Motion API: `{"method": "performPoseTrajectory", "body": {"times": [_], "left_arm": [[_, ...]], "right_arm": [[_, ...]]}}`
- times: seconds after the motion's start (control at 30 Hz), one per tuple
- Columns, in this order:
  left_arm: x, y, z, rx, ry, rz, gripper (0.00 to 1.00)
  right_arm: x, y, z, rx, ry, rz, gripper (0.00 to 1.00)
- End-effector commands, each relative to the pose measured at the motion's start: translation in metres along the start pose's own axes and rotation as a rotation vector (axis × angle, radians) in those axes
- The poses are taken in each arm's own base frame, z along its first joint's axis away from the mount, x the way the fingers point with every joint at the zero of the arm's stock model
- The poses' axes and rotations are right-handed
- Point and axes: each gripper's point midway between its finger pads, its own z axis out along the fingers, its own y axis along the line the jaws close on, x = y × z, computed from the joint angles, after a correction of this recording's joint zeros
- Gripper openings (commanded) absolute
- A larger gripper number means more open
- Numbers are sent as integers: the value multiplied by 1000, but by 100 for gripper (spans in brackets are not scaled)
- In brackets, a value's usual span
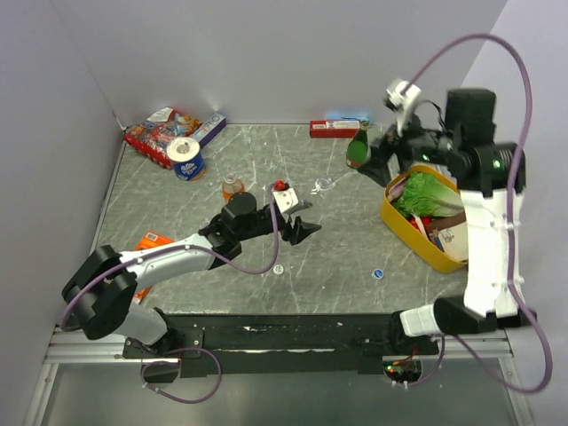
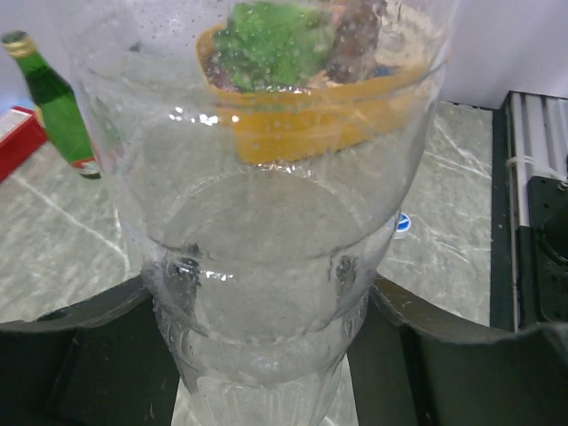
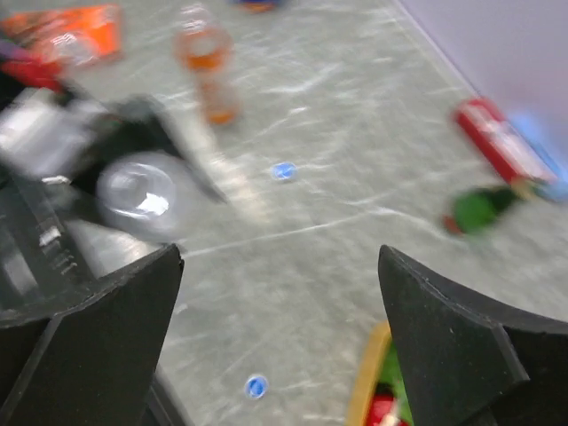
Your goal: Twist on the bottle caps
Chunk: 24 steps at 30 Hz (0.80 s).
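The clear bottle in my left gripper has an open top. My right gripper will move back and down onto the blue cap beside the yellow basket (image 1: 379, 274) (image 3: 256, 386) next.
A clear empty bottle (image 2: 266, 177) stands upright between the fingers of my left gripper (image 2: 262, 302), which is shut on its lower part. Its open mouth (image 1: 324, 185) shows from above, just past my left gripper (image 1: 303, 228). The small orange drink bottle (image 1: 232, 186) stands apart to the left, blurred in the right wrist view (image 3: 206, 71). A blue cap (image 1: 378, 274) and a pale cap (image 1: 279, 268) lie on the table. Two blue caps (image 3: 283, 170) (image 3: 256, 385) show below my right gripper (image 3: 280, 257), which hangs open and empty beside the green bottle (image 1: 358, 146).
A yellow basket (image 1: 390, 209) holding lettuce sits at the right. At the back lie a red box (image 1: 333, 129), a blue-and-white tub (image 1: 186, 160) and snack packets (image 1: 160, 133). An orange packet (image 1: 153, 241) lies by the left arm.
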Motion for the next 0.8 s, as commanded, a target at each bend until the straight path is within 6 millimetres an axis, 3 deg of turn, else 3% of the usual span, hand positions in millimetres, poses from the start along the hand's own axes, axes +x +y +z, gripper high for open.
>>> {"method": "performPoseTrajectory", "body": {"times": [0.0,0.03,0.1,0.13,0.17,0.2,0.23,0.3,0.33,0.37,0.4,0.47,0.6,0.77], "left_arm": [[-31,3,-12,-39,-79,74,1],[-35,4,-15,-45,-90,97,1],[-35,5,-20,-61,-87,107,1],[-38,5,-23,-71,-90,108,1],[-37,6,-25,-81,-84,105,1],[-38,10,-27,-105,-79,100,1],[-40,10,-29,-111,-83,85,1],[-37,9,-32,-112,-64,68,1],[-37,9,-34,-113,-64,48,1],[-37,8,-34,-112,-59,33,1],[-36,7,-34,-111,-55,21,1],[-37,6,-34,-103,-49,-1,1],[-33,2,-33,-96,-26,-57,1],[-32,2,-30,-91,-5,-84,1]], "right_arm": [[35,-14,-9,91,57,-145,99],[64,-9,1,35,132,-133,98],[109,10,4,-105,263,-181,88],[143,23,8,-207,348,-184,85],[172,38,-1,-351,432,-285,75],[185,41,0,-389,454,-312,73],[219,43,1,-454,527,-374,72],[240,38,1,-433,529,-566,74],[275,42,5,-493,559,-671,75],[281,44,3,-465,540,-781,77],[308,47,13,-489,545,-848,76],[321,50,20,-511,512,-994,77],[359,66,29,-644,509,-981,74],[383,60,42,-692,551,-932,69]]}}
